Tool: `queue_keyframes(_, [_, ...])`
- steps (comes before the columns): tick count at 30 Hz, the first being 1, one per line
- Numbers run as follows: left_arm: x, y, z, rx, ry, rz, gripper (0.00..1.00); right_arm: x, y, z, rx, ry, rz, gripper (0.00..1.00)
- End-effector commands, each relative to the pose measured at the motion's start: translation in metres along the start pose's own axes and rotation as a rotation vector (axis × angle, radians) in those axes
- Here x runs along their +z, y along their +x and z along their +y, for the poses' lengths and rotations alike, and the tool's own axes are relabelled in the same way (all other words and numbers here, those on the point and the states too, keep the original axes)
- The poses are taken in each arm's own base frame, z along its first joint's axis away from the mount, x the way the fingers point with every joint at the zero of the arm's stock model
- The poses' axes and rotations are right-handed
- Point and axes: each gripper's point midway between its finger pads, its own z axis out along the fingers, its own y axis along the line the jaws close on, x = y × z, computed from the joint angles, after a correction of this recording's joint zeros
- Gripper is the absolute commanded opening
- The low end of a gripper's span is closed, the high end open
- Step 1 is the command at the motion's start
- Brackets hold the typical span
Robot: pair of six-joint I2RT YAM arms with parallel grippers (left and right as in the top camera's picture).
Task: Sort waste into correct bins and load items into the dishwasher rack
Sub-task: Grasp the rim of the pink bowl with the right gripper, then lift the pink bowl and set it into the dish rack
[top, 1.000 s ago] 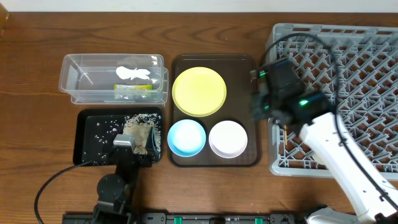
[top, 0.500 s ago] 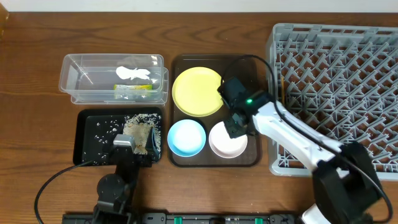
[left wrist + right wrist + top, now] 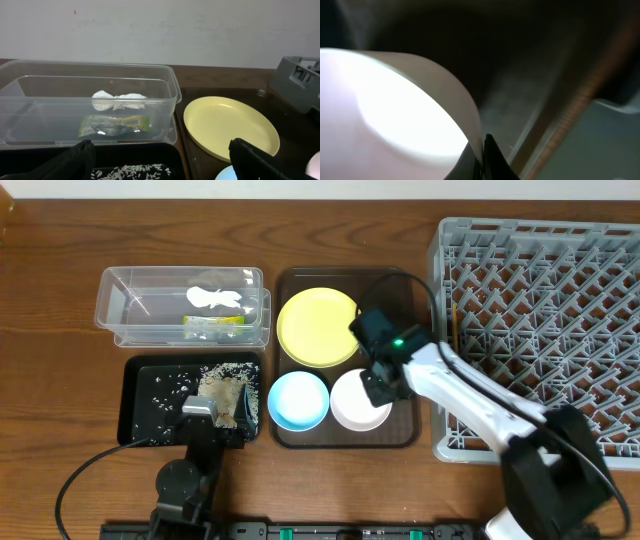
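Note:
The robot's right gripper should next rise, turn over the rack's side onto the rack's tray-side wires and release the white bowl, since the rack's side stands beside the brown tray (image 3: pixel 396 298).
My right gripper (image 3: pixel 381 385) is shut on the right rim of the small white bowl (image 3: pixel 355 402), which is on the brown serving tray (image 3: pixel 396 298); the right wrist view shows the fingers (image 3: pixel 483 152) pinching the rim of the bowl (image 3: pixel 385 110). The light-blue bowl (image 3: pixel 299 401) and pale-yellow plate (image 3: pixel 318 328) are on the same tray. The clear tub (image 3: pixel 120 305) holds the white paper scrap (image 3: pixel 214 297) and green-yellow wrapper (image 3: pixel 213 323). The black tray (image 3: pixel 137 395) holds rice scraps (image 3: pixel 225 380). My left gripper (image 3: pixel 160 167) is open and empty over the black tray's front. A thin wooden stick (image 3: pixel 454 325) lies in the grey rack (image 3: pixel 545 330).
The rack stands right of the brown tray, its left wall close to my right arm. In the left wrist view the tub (image 3: pixel 30 100) is ahead, the plate (image 3: pixel 230 125) to the right and the rack's corner (image 3: pixel 300 85) at far right.
My right arm swung from the rack's left edge over to the brown tray and closed on the white bowl's rim. The bowl has shifted slightly left. The left arm has not moved.

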Motion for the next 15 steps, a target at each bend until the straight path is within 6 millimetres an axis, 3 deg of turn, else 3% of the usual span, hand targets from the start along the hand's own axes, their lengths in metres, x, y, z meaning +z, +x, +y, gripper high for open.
queue_keyframes(1, [0.001, 0.018, 0.005, 0.017, -0.022, 0.057, 0.88, -0.036, -0.009, -0.027, 0.058, 0.052, -0.111, 0.01])
queue_keyframes(5, [0.001, 0.018, 0.005, 0.017, -0.021, 0.057, 0.88, -0.077, -0.01, -0.068, 0.215, 0.181, -0.237, 0.01])
queue_keyframes(8, [0.001, 0.018, 0.005, 0.017, -0.021, 0.057, 0.88, -0.113, -0.002, -0.11, 0.38, 0.313, -0.346, 0.01])
queue_keyframes(15, [0.001, 0.018, 0.005, 0.017, -0.021, 0.057, 0.88, -0.189, 0.037, -0.197, 0.687, 0.683, -0.557, 0.01])
